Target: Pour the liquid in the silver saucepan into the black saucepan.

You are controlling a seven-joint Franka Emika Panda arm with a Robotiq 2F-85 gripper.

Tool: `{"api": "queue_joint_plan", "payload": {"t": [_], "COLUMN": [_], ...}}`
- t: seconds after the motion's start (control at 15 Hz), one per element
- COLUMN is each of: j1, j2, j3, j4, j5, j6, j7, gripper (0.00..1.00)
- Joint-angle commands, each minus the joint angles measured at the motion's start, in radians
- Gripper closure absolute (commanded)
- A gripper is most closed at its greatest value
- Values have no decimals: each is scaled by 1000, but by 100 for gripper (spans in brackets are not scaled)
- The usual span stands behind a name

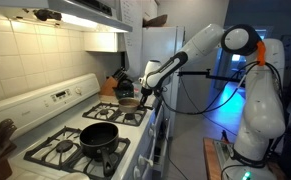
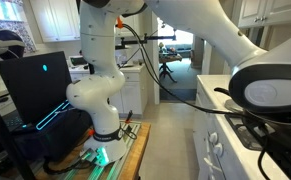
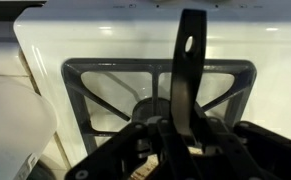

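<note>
The gripper lowers the saucepan onto the burner grate (image 1: 129, 112) next, before it releases the saucepan's dark handle.
The silver saucepan (image 1: 130, 102) sits over the stove's back burner, on the side nearest the arm. My gripper (image 1: 147, 86) is just above and beside it. In the wrist view the gripper (image 3: 185, 128) is shut on the saucepan's dark handle (image 3: 190, 50), which runs straight up the picture over a burner grate; the pan's bowl is hidden under the jaws. The black saucepan (image 1: 98, 135) rests on the front burner, its handle pointing towards the front edge. The silver pan shows in the exterior view of the robot's base.
The white stove (image 1: 45, 125) has dark grates (image 3: 95, 80) and a back panel. A knife block (image 1: 108, 85) and a dark object stand behind the silver pan. A range hood (image 1: 85, 12) hangs overhead. The robot base (image 2: 100, 100) and a laptop (image 2: 35, 85) stand in the aisle.
</note>
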Motion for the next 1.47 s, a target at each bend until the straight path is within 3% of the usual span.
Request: {"api": "queue_joint_plan", "payload": {"t": [0.0, 1.4], "j1": [-7, -31], "j2": [8, 112], "j3": [1, 3], "j4": [22, 108], "j5": [38, 25], "j6": [-27, -46], "j7": [-19, -15], "gripper": [94, 94]}}
